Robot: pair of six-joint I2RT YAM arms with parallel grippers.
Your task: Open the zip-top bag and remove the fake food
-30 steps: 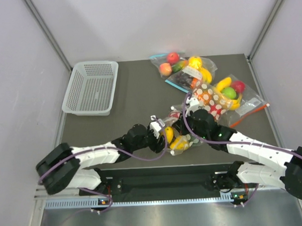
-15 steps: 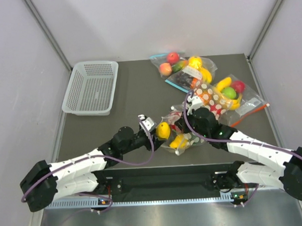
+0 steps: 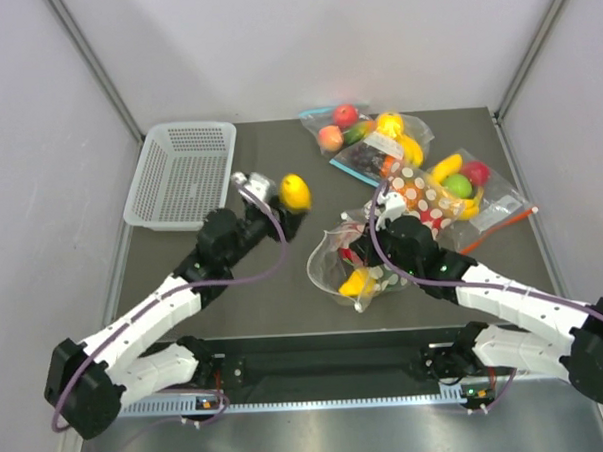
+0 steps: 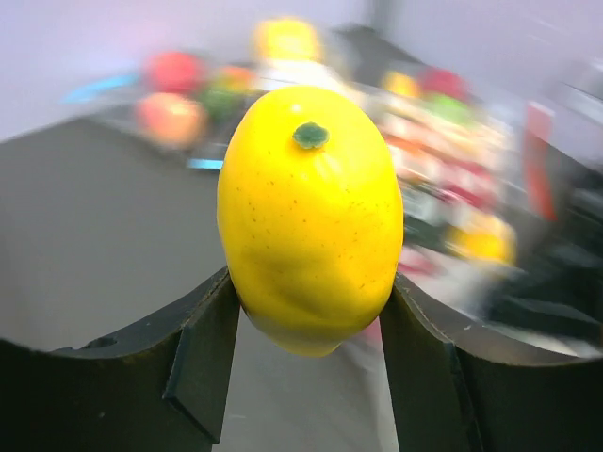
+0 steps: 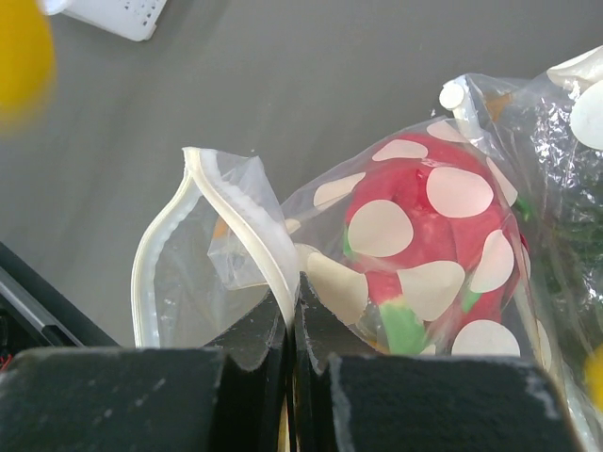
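Next, my left gripper swings to the left in the top view, over the empty mesh basket's bottom, and releases the lemon.
The polka-dot zip-top bag lies open near the table's front centre, with a yellow piece and a red fruit with green leaves inside. My right gripper is shut on the bag's white zip rim, holding the mouth open; it also shows in the top view. My left gripper is shut on a yellow lemon, held above the table just right of the basket. In the left wrist view the lemon fills the gap between the fingers.
A white mesh basket stands at the back left. Other bags of toy fruit lie at the back right: clear ones and a dotted one showing orange. Grey walls close in both sides.
My left gripper has pulled the yellow lemon out of the bag and carried it up and left toward the basket. My right gripper stays shut on the bag's rim.
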